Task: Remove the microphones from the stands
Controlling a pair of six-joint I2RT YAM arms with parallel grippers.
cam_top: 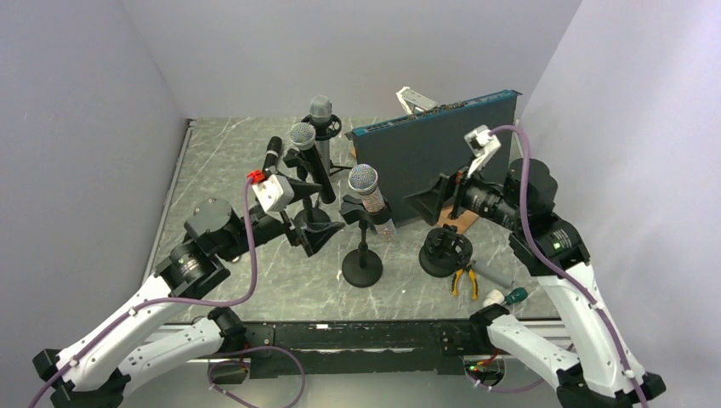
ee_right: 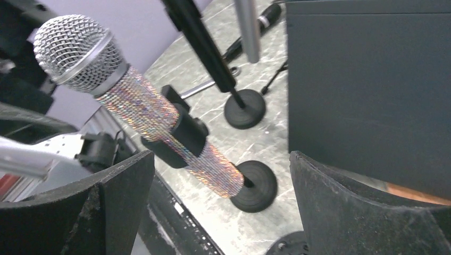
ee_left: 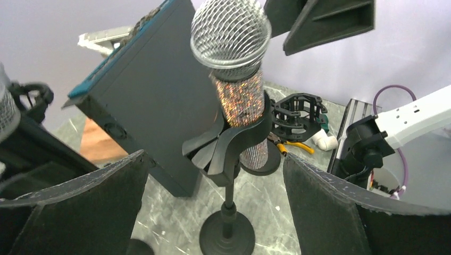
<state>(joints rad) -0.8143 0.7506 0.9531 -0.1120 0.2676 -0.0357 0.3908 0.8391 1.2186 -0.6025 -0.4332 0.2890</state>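
Next, my right gripper goes to the left in the top view, onto the microphone's glittery body below the mesh head, because the stand's clip covers the microphone's middle.
A microphone (cam_top: 366,183) with a silver mesh head and a glittery body sits tilted in the black clip (cam_top: 366,211) of a short stand with a round base (cam_top: 362,272). My left gripper (cam_top: 310,212) is open and empty, just left of the stand. In the left wrist view the microphone (ee_left: 242,101) and clip (ee_left: 234,146) stand ahead, between my open fingers (ee_left: 80,207). My right gripper (cam_top: 434,200) is open and empty, to the right of the microphone. In the right wrist view the microphone (ee_right: 138,101) slants ahead, apart from my fingers (ee_right: 351,207).
A dark blue-edged box (cam_top: 434,153) stands upright behind the right gripper. Other microphones on stands (cam_top: 320,110) (cam_top: 302,136) (cam_top: 272,153) stand at the back left. A black shock mount (cam_top: 445,251), yellow pliers (cam_top: 463,279) and a green-handled screwdriver (cam_top: 510,296) lie front right.
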